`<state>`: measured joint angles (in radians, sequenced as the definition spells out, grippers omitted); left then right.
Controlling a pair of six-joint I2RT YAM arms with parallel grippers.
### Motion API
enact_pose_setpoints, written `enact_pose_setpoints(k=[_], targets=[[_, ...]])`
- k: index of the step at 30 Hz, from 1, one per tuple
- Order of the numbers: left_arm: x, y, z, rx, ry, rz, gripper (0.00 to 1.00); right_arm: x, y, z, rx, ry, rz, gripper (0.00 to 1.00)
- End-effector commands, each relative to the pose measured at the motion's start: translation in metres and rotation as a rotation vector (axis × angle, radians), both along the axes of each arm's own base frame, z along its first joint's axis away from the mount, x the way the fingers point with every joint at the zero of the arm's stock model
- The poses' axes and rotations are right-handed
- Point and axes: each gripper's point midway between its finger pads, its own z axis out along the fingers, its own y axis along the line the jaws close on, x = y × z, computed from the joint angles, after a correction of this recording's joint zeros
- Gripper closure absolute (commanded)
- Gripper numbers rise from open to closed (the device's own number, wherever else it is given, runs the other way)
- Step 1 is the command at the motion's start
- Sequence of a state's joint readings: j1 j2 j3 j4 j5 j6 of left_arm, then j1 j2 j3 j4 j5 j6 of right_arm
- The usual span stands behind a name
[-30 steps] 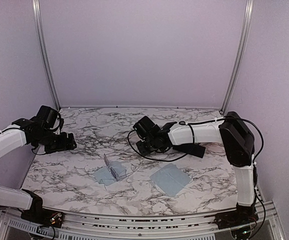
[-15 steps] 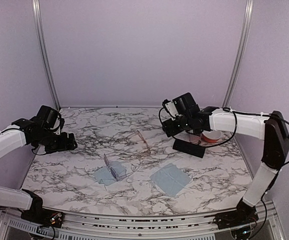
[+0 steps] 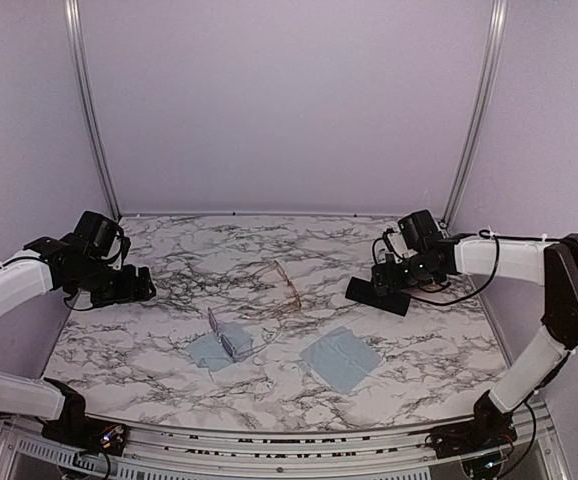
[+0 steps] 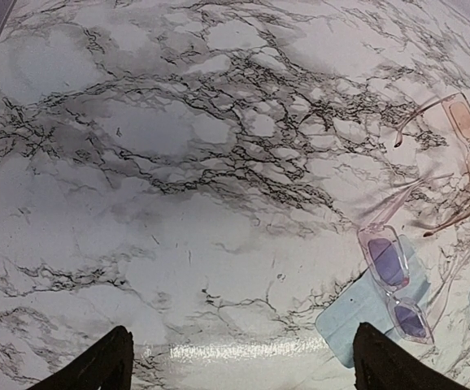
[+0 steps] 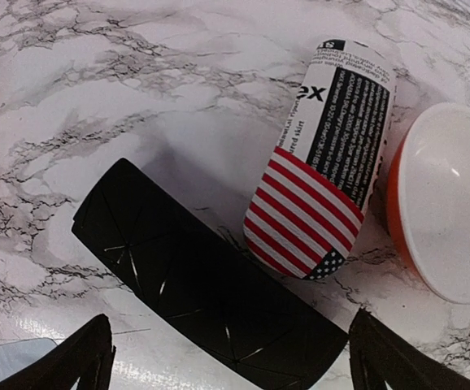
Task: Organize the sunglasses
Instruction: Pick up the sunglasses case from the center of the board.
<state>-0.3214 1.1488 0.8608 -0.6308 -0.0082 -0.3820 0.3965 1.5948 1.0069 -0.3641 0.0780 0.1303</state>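
Note:
The black case (image 5: 202,284) is below the robot's right gripper and slants left in the top view, so that gripper should next move down that way, with its fingers around the case's long sides.
The wire-framed sunglasses (image 3: 287,283) with pinkish lenses lie open mid-table; they also show in the left wrist view (image 4: 469,154). The pale-lilac plastic sunglasses (image 3: 232,338) rest on a blue cloth (image 3: 209,352), seen in the left wrist view (image 4: 393,280) too. My left gripper (image 3: 137,288) is open and empty above bare marble at the left (image 4: 239,366), well apart from both pairs. My right gripper (image 3: 393,276) is open and empty, hovering over the black oblong case (image 5: 202,284) at the right (image 5: 227,357).
The stars-and-stripes case (image 5: 324,195) lies just beyond the black case (image 3: 377,295). An orange dish with a white top (image 5: 450,211) sits beside it. A second blue cloth (image 3: 341,358) lies flat at front centre. Walls close in at both sides and behind.
My right arm swung from the table's middle to the right, uncovering the wire-framed sunglasses, and now hangs over the black case. My left arm has not moved.

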Motion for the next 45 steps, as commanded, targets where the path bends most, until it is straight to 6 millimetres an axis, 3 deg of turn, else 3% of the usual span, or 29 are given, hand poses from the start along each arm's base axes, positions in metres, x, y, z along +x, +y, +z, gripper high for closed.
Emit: enact_pose_setpoints(k=[1,16,28,33,39,45], targets=[[-0.001,-0.003,0.003,-0.013,-0.011,-0.013,0.05,0.007,0.003,0.003,0.063,0.004,0.011,0.01],[-0.003,-0.007,0.005,-0.024,-0.018,-0.031,0.05,-0.001,0.001,-0.035,0.094,0.129,0.060,0.00],[-0.003,-0.006,0.006,-0.015,-0.024,-0.027,0.05,-0.043,0.041,-0.036,0.298,0.275,0.158,0.03],[-0.003,-0.007,0.007,-0.013,-0.026,-0.028,0.05,-0.060,0.067,-0.031,0.228,0.264,0.224,0.04],[-0.004,-0.009,0.006,-0.012,-0.023,-0.033,0.05,-0.049,0.047,-0.038,0.050,0.222,0.139,0.04],[-0.004,-0.010,0.006,-0.005,-0.024,-0.035,0.05,-0.040,0.047,-0.037,0.062,0.210,0.010,0.03]])
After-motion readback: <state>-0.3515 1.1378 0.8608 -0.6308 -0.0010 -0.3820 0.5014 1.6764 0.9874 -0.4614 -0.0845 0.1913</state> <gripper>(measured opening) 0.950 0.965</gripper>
